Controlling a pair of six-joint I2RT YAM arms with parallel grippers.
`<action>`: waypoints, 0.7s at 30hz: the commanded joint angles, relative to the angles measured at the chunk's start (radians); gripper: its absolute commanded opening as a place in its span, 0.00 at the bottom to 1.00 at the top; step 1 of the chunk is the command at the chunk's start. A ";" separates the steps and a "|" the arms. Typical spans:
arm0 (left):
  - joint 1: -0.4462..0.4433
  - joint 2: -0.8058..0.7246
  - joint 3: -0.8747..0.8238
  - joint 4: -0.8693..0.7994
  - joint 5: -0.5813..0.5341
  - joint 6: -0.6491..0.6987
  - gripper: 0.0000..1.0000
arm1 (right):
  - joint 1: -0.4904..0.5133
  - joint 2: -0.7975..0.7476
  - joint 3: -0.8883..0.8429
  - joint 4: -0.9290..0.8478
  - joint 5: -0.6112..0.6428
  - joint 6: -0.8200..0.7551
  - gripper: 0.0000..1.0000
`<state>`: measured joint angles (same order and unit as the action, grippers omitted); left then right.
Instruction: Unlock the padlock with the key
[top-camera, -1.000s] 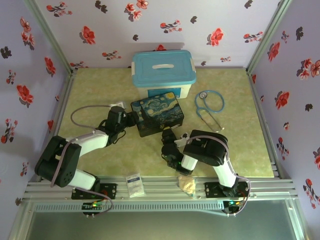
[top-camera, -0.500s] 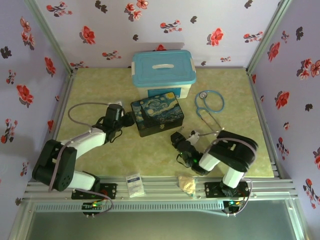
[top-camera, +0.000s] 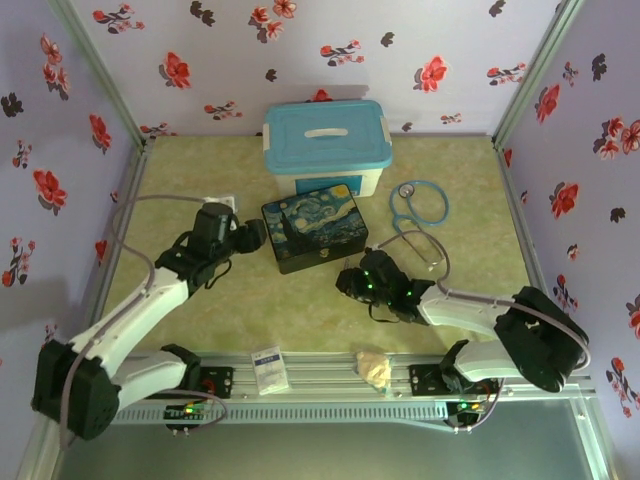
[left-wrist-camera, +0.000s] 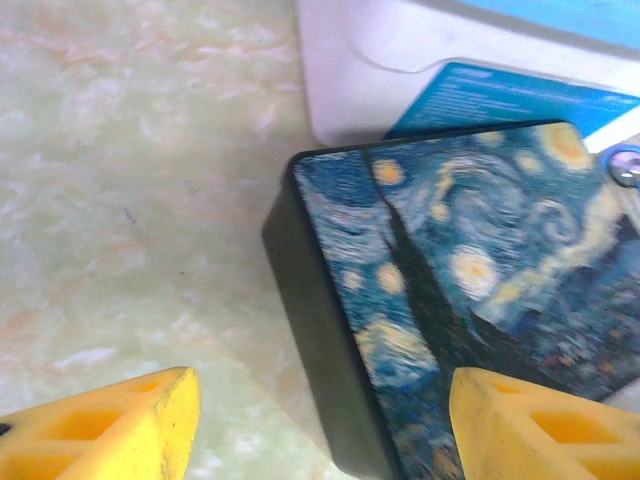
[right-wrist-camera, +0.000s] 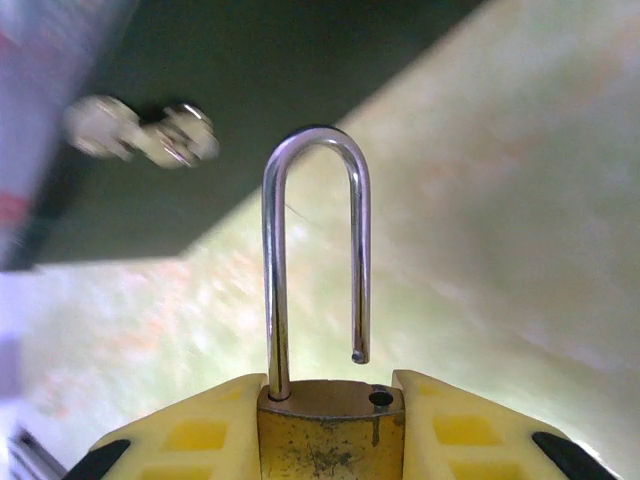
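Observation:
My right gripper next needs to move back and down from the starry-night box (top-camera: 315, 232) and only then release the padlock, as the bare tabletop is below it and toward my base.
The brass padlock (right-wrist-camera: 330, 440) is clamped between the yellow fingers (right-wrist-camera: 200, 435) of my right gripper (right-wrist-camera: 330, 400). Its silver shackle (right-wrist-camera: 275, 260) stands up with the free end lifted out of its hole. In the top view the right gripper (top-camera: 353, 281) is just in front of the starry-night box (top-camera: 315, 232). My left gripper (top-camera: 256, 236) is open at the box's left end. In the left wrist view the box's edge (left-wrist-camera: 320, 340) lies between the spread fingers of that gripper (left-wrist-camera: 320, 425). The key is out of view.
A white bin with a blue lid (top-camera: 327, 145) stands behind the box. A blue stethoscope (top-camera: 420, 205) lies to the right. The box's silver clasp (right-wrist-camera: 140, 130) shows blurred. A white packet (top-camera: 268, 368) and a tan lump (top-camera: 375, 370) rest on the front rail.
The left gripper's jaws have widened and its arm has stretched out higher to the left. The right arm's elbow has swung out to the right while its gripper shifted slightly right, still holding the padlock.

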<state>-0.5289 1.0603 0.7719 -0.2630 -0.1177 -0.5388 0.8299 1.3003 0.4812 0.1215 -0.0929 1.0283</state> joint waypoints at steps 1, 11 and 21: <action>-0.061 -0.066 -0.003 -0.103 -0.024 -0.014 0.66 | -0.014 -0.039 0.071 -0.298 -0.120 -0.158 0.19; -0.293 -0.057 -0.053 -0.065 0.067 -0.133 0.67 | -0.069 0.050 0.199 -0.605 -0.086 -0.337 0.24; -0.346 -0.026 -0.103 -0.048 0.063 -0.163 0.70 | -0.068 0.143 0.238 -0.703 0.009 -0.400 0.29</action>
<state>-0.8688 1.0344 0.6975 -0.3153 -0.0589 -0.6754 0.7647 1.4181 0.6933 -0.5159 -0.1226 0.6720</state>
